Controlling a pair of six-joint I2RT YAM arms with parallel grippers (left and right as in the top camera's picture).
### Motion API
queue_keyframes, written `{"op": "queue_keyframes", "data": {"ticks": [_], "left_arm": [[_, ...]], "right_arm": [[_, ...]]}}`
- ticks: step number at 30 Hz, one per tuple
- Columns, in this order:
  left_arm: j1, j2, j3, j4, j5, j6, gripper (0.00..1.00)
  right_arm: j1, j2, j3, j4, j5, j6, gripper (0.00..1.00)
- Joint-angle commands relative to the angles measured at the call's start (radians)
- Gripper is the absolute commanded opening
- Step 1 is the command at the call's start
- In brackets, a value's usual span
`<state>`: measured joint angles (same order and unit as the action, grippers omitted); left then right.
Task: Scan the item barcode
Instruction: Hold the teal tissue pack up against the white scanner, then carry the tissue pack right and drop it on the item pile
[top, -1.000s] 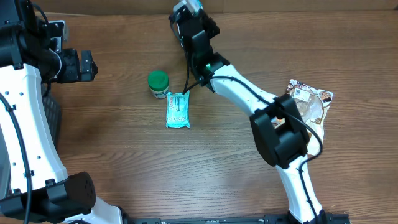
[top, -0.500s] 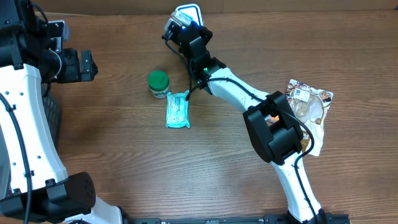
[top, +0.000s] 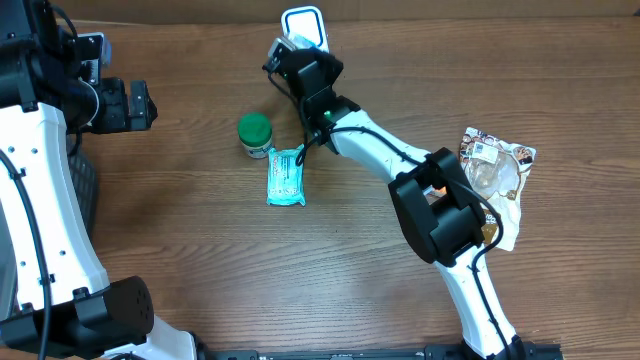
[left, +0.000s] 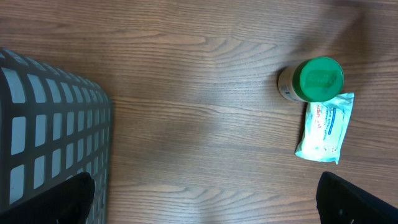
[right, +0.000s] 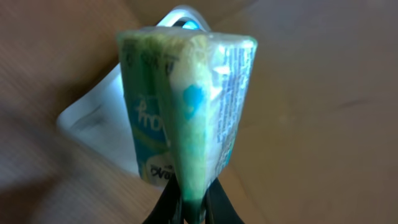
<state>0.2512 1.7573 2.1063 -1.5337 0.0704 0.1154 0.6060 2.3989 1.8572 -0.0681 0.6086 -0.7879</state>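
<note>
I next need to swing my right gripper back to the snack bag's scanner-side edge (top: 468, 158) and release the packet, since the bag lies to the gripper's right in the overhead view.
In the right wrist view a green-and-white packet (right: 186, 106) stands on edge, and my right gripper (right: 193, 202) is shut on its lower seam. Just behind it is the white scanner (right: 102, 121) with a blue window. From overhead, the right gripper (top: 289, 58) is at the table's far edge, right below the scanner (top: 303, 22). My left gripper (top: 135, 105) hangs open at the left with nothing in it; its dark fingertips (left: 71, 199) show at the bottom corners of the left wrist view.
A green-capped jar (top: 254, 134) and a teal wipe packet (top: 285, 176) lie at mid-table, also in the left wrist view as jar (left: 317, 78) and packet (left: 324, 126). A snack bag (top: 497, 170) lies at the right. A grey mesh basket (left: 50, 130) stands at the left.
My right gripper has shifted left and down at the far edge with the packet, uncovering the scanner. The left arm has not moved.
</note>
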Motion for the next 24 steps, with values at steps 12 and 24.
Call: {"op": "queue_keyframes", "data": {"ticks": [12,24], "left_arm": [[0.005,-0.001,0.004,0.002,-0.003,0.019,1.0],[0.005,-0.001,0.004,0.002,-0.003,0.019,1.0]], "right_arm": [[-0.06,-0.364,0.008,-0.571,-0.392,0.718,0.04],[-0.362,-0.472,-0.058,-1.203,-0.716,0.867,0.04]]}}
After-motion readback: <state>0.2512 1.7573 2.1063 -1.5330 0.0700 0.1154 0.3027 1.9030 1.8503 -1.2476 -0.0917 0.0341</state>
